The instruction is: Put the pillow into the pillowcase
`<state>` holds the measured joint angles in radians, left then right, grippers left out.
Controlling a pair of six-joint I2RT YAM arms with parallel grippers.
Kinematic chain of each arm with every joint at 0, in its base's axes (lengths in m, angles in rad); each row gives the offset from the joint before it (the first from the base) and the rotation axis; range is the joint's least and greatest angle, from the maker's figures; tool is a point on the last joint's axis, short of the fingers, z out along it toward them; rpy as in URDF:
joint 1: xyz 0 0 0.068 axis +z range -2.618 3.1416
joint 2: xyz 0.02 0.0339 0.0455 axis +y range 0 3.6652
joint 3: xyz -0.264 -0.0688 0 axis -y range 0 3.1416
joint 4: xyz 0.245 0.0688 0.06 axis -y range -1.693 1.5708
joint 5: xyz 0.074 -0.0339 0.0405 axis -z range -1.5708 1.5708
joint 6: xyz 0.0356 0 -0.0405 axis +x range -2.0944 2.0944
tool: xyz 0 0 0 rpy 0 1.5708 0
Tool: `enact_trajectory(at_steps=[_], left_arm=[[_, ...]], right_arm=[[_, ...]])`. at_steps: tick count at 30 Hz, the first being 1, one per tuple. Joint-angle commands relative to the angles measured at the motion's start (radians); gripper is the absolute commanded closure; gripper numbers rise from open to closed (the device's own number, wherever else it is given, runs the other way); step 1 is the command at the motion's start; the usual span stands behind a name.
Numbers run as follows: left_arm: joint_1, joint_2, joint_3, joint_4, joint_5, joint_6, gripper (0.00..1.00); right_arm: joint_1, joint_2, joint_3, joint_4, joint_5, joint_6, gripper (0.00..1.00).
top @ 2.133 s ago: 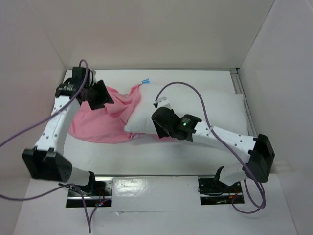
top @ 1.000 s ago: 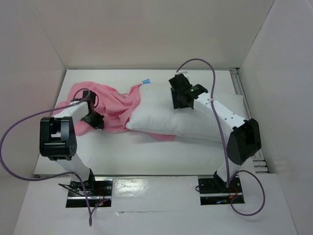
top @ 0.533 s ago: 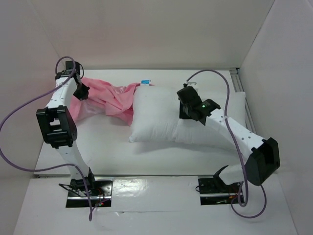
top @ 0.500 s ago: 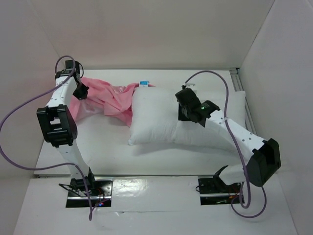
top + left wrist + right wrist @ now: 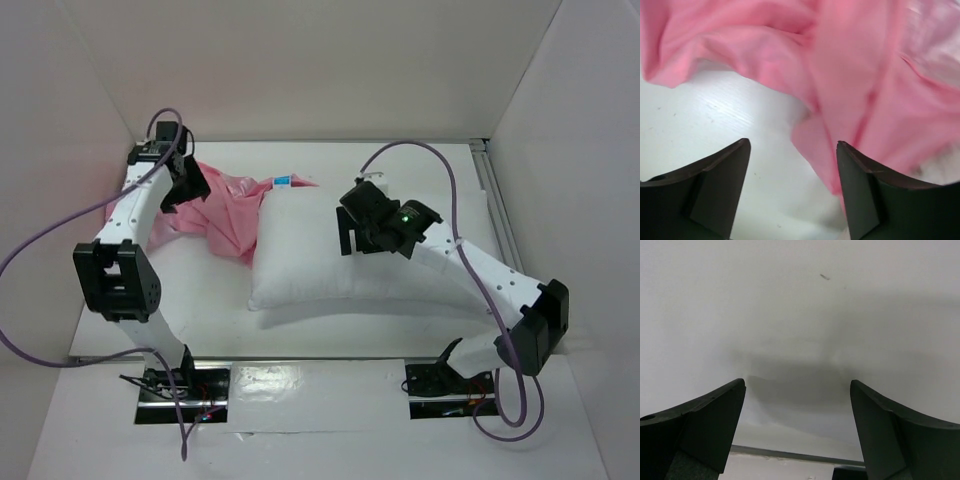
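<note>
Mostly bare table shows between my left gripper's fingers, so I need to move that gripper to the right in the top view and down onto the pillowcase's edge by the pillow.
The white pillow [image 5: 340,262] lies across the middle of the table, and its left end overlaps the crumpled pink pillowcase [image 5: 226,203] at the back left. My left gripper [image 5: 186,187] hovers over the pillowcase's left part. In the left wrist view it [image 5: 792,145] is open and holds nothing, with pink folds [image 5: 855,75] above and beside the right finger and bare table below. My right gripper [image 5: 349,228] is open above the pillow's top middle. In the right wrist view it [image 5: 797,384] faces a plain white shadowed surface, with the table's metal edge and a dark object at the bottom.
White walls close in the table on the left, back and right. A metal rail [image 5: 492,178] runs along the right edge. A small blue tag [image 5: 283,181] sits at the pillow's back left corner. Purple cables [image 5: 60,240] loop off both arms.
The pillow has shifted left and toward the near edge, further onto the pillowcase. My right gripper moved left with it. My left gripper moved right over the pink cloth.
</note>
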<state>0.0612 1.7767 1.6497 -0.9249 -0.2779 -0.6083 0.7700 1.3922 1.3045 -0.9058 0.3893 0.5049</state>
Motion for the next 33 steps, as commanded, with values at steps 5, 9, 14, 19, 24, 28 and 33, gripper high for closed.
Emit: enact_trajectory(at_steps=[5, 9, 14, 19, 24, 28, 33], left_arm=[[-0.230, -0.120, -0.013, 0.029, 0.111, 0.234, 0.26], [-0.308, -0.053, -0.047, 0.017, 0.152, 0.304, 0.26], [-0.353, 0.045, -0.076, 0.003, 0.086, 0.305, 0.23], [-0.362, 0.139, -0.088, 0.014, 0.129, 0.286, 0.18], [-0.373, 0.239, -0.064, 0.029, 0.086, 0.248, 0.24], [-0.362, 0.274, 0.014, 0.020, 0.029, 0.194, 0.76], [-0.293, 0.222, 0.160, -0.052, 0.103, 0.185, 1.00]], right_arm=[[0.006, 0.053, 0.231, -0.113, 0.062, -0.049, 0.03], [0.006, 0.123, 0.323, -0.131, 0.062, -0.077, 0.02], [-0.012, 0.208, 0.444, -0.163, 0.062, -0.107, 0.01], [-0.049, 0.280, 0.524, -0.183, 0.052, -0.138, 0.01], [-0.084, 0.335, 0.597, -0.183, 0.033, -0.174, 0.01], [-0.132, 0.370, 0.621, -0.183, -0.003, -0.212, 0.01], [-0.158, 0.470, 0.683, -0.163, -0.101, -0.267, 0.01]])
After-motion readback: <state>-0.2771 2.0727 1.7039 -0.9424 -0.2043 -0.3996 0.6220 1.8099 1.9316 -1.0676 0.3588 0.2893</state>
